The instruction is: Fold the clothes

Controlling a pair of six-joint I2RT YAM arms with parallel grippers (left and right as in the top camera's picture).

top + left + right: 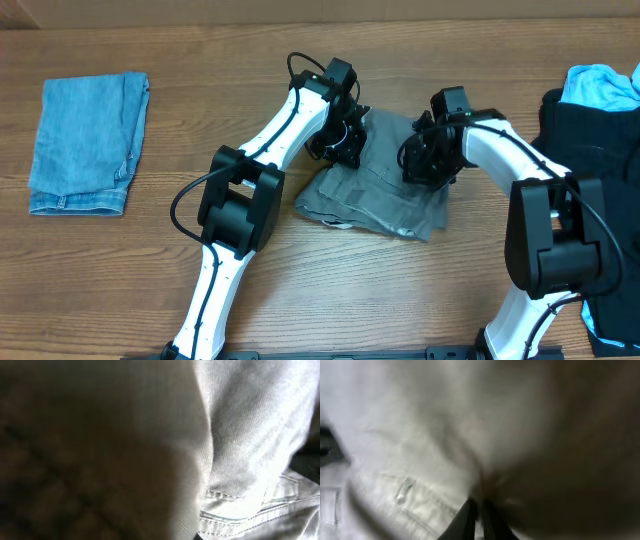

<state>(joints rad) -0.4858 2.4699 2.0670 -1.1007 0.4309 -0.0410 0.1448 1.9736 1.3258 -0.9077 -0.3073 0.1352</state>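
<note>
My left gripper should carry the shorts onto the folded blue denim next and let them go, because the denim lies to my gripper's left in the overhead view.
The grey shorts lie rumpled at the middle of the table. My left gripper is down on their upper left edge. Grey cloth with a stitched seam fills the left wrist view and hides the fingers; it looks gathered in the jaws. My right gripper is on the shorts' upper right part. In the right wrist view its two dark fingers are pinched together on the pale cloth.
A folded blue denim garment lies at the far left. A black garment with a light blue cloth on it lies at the right edge, close to my right arm.
</note>
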